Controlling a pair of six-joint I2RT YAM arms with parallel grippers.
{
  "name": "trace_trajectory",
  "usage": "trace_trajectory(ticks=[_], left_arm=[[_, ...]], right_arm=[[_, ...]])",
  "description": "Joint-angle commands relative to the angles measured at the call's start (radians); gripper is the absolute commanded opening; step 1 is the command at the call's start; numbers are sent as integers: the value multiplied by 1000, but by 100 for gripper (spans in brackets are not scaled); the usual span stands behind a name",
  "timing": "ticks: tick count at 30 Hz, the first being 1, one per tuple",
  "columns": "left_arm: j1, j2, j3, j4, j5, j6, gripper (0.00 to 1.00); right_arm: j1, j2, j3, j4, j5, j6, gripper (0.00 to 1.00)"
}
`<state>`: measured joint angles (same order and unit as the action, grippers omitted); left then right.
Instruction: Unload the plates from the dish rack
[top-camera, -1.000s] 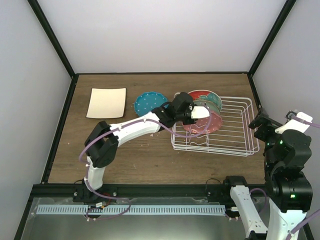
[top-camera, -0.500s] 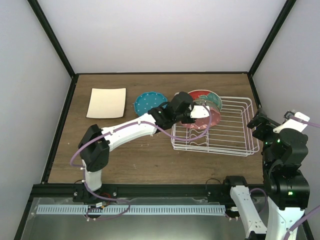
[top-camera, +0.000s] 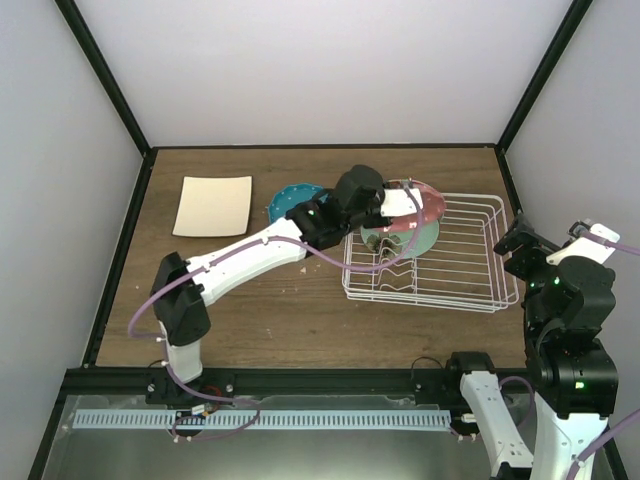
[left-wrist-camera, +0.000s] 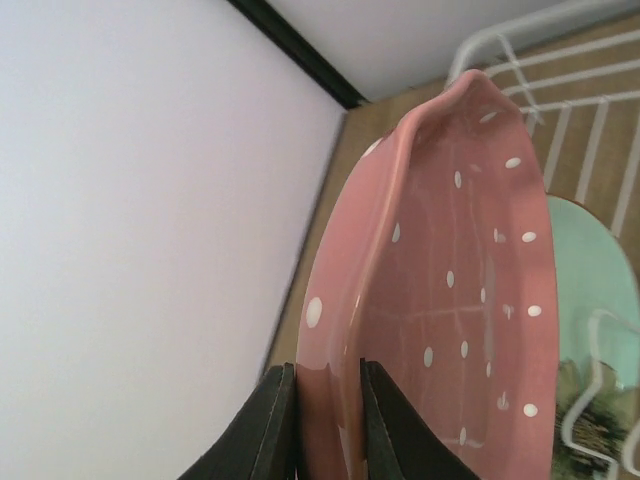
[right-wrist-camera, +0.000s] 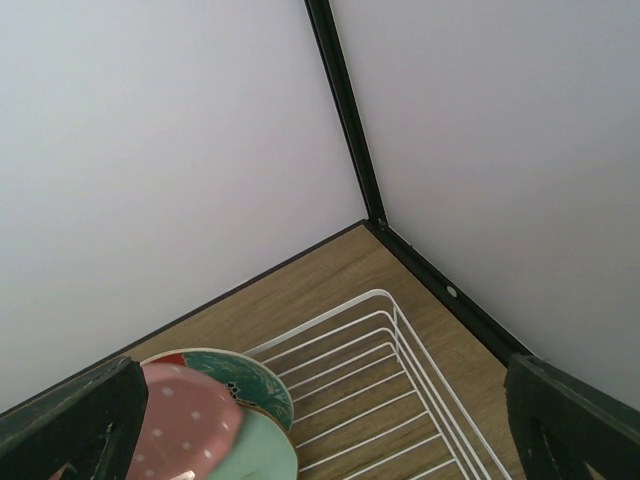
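Observation:
The left gripper swings over, down and to the left in the top view next, lowers the pink plate (top-camera: 418, 204) onto the blue plate (top-camera: 288, 202) and releases it.
My left gripper (top-camera: 393, 208) is shut on the rim of the pink polka-dot scalloped plate (top-camera: 418, 204) and holds it tilted above the left end of the white wire dish rack (top-camera: 470, 285). In the left wrist view both pads (left-wrist-camera: 278, 420) pinch the pink rim (left-wrist-camera: 450, 290). The mint green plate (top-camera: 402, 238) stands in the rack below it. The red-and-teal plate (right-wrist-camera: 245, 372) stands behind them. The blue polka-dot plate (top-camera: 288, 202) and the beige square plate (top-camera: 213, 205) lie on the table. My right gripper (top-camera: 514, 242) is open and empty beside the rack's right end. The small dark red plate is hidden.
The rack's right half (right-wrist-camera: 400, 350) holds nothing. Black frame posts and pale walls close in the table on three sides. The right wall's base rail (right-wrist-camera: 450, 290) runs just behind the rack's far right corner.
My left gripper has lifted the pink plate up out of the rack's dividers and tilted it, which uncovers the mint green plate. The right arm has hardly moved.

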<state>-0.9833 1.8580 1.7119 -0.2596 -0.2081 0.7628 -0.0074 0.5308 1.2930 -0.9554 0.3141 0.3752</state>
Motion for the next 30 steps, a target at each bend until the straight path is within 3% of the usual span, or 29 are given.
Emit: trace_trajectory(ticks=[1,6,11,16,18,23,30], left_arm=[[13,-142,129,141,-71,-17,4],[48,-177,225,83,-58,-80,4],[165,-182,396,-19,5,-236,4],[414,-155,488,-117,134,-502,4],[544,-118,505,-176,253,-650,4],[813,-14,442,-232,549,-1002,4],[944,83,182,-34,897,-1278,4]], right_arm=[[12,-5,-14,26,-2,13,100],[12,-5,-31,39,-10,19,100],[12,-6,-44,47,-16,24,100],[12,-3,-47,56,-26,28,100],[12,-3,-47,57,-30,32,100],[12,-5,-49,60,-43,46,100],[12,-10,-42,47,-55,54,100]])
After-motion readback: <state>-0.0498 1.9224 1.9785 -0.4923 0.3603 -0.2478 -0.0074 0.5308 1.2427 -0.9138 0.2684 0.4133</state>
